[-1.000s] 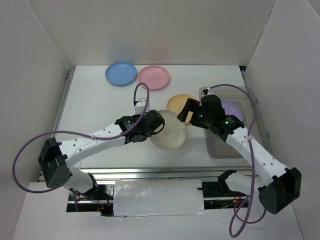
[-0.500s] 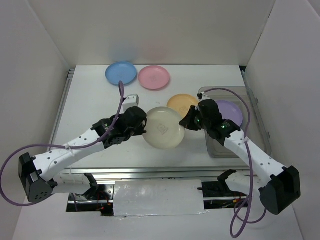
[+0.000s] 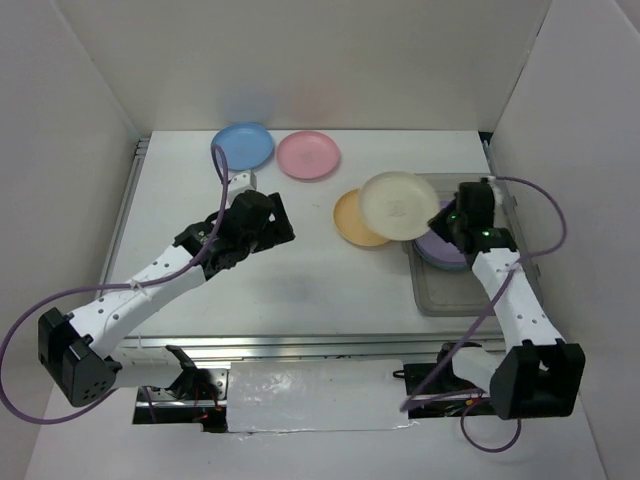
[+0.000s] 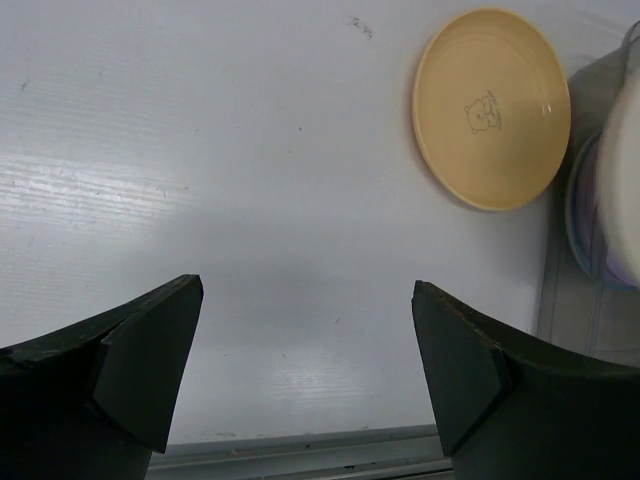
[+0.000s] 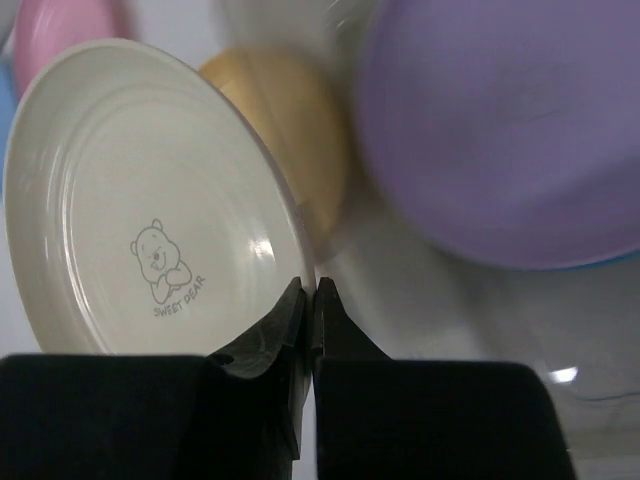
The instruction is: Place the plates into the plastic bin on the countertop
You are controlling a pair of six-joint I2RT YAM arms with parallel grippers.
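The cream plate [image 3: 397,204] sticks out over the bin's edge. I will move my right gripper to the right in the top view and down, then let go over the purple plate [image 3: 452,246].
My right gripper [image 3: 446,216] [image 5: 310,298] is shut on the rim of a cream plate [image 3: 397,204] [image 5: 150,200], which hangs tilted over the left edge of the plastic bin [image 3: 470,292]. A purple plate [image 3: 452,246] [image 5: 510,130] lies in the bin. An orange plate [image 3: 352,222] [image 4: 492,108] rests on the countertop [image 3: 300,290] just left of the bin, partly under the cream one. At the back lie a blue plate [image 3: 242,146] and a pink plate [image 3: 308,155]. My left gripper [image 3: 277,218] [image 4: 305,380] stands open and empty over bare countertop, left of the orange plate.
White walls close in the countertop on three sides. A metal rail [image 3: 300,345] runs along the near edge. The bin's wall [image 4: 600,320] shows at the right of the left wrist view.
My left gripper let go of the cream plate, opened and drew back to the left. My right gripper shut on the plate's rim and carried it right, up to the bin.
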